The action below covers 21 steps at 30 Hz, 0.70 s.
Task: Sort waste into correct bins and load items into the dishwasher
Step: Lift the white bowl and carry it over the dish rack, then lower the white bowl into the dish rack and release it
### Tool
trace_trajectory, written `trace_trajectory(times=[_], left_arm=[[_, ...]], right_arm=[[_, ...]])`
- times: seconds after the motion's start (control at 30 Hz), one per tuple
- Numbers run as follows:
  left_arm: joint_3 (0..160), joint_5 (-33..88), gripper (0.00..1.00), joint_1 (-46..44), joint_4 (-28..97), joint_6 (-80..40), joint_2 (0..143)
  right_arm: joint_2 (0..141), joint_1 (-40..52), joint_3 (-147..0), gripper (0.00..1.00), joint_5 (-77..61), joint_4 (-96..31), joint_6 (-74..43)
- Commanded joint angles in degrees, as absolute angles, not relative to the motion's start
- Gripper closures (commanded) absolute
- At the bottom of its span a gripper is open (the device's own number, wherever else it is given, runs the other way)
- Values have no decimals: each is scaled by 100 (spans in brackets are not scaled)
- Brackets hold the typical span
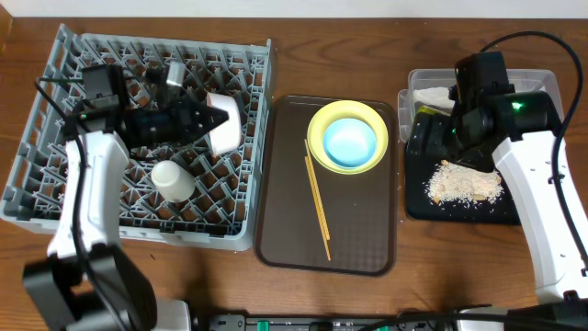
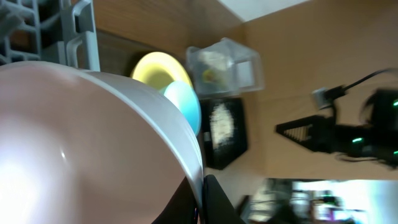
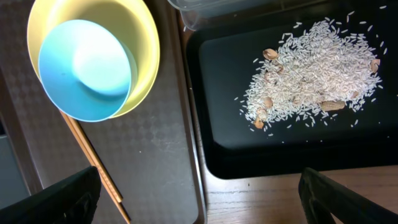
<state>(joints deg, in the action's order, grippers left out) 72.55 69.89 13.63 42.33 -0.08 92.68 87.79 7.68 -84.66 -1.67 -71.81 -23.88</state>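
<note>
The robot should lower the white bowl with its left gripper to the rack's open wires beside the cup, moving away from the brown serving tray, to get the bowl into the rack (image 1: 55,184).
My left gripper (image 1: 213,119) is shut on the rim of the white bowl (image 1: 226,121), holding it on edge over the grey dish rack (image 1: 55,184); the bowl fills the left wrist view (image 2: 81,143). A small white cup (image 1: 172,180) sits in the rack. The pale-yellow plate (image 1: 317,124) holds the light-blue bowl (image 1: 349,142). Chopsticks (image 1: 318,198) lie beside them. My right gripper (image 3: 199,199) is open and empty above the black tray's (image 1: 418,207) left edge. Rice scraps (image 3: 317,68) lie in the black tray. The white napkin (image 1: 432,95) is in the clear tub (image 1: 542,81).
The plate, blue bowl and chopsticks rest on a brown serving tray (image 1: 285,230) between the rack and the bins. The clear tub stands behind the black tray at the far right. A small coloured scrap shows inside the tub in the left wrist view (image 2: 208,76).
</note>
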Motion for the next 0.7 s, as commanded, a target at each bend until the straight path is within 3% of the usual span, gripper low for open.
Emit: trace_trajectory(times=[0.0, 0.33, 0.47, 0.5, 0.53, 0.6, 0.67], left_arm=[[7373, 8073, 92, 1597, 4254, 82, 9675], [7369, 7926, 92, 2060, 4254, 43, 10383], [7363, 7430, 88, 2198, 4261, 40, 10383], [7363, 7319, 86, 2226, 4268, 40, 10383], [7363, 7177, 78, 2252, 4274, 40, 10383], [7363, 6869, 74, 2305, 4278, 40, 10383], [7363, 6528, 62, 2359, 4278, 40, 10383]], right_arm=[[8659, 676, -8569, 1, -152, -7201, -2351], [8659, 676, -8569, 1, -152, -7231, -2351], [8659, 676, -8569, 1, -154, -7231, -2351], [8659, 676, -8569, 1, -154, -7231, -2351], [8659, 676, -8569, 1, -154, -7229, -2351], [8659, 676, -8569, 1, -152, -7229, -2351], [8659, 676, -8569, 1, -154, -7244, -2351]])
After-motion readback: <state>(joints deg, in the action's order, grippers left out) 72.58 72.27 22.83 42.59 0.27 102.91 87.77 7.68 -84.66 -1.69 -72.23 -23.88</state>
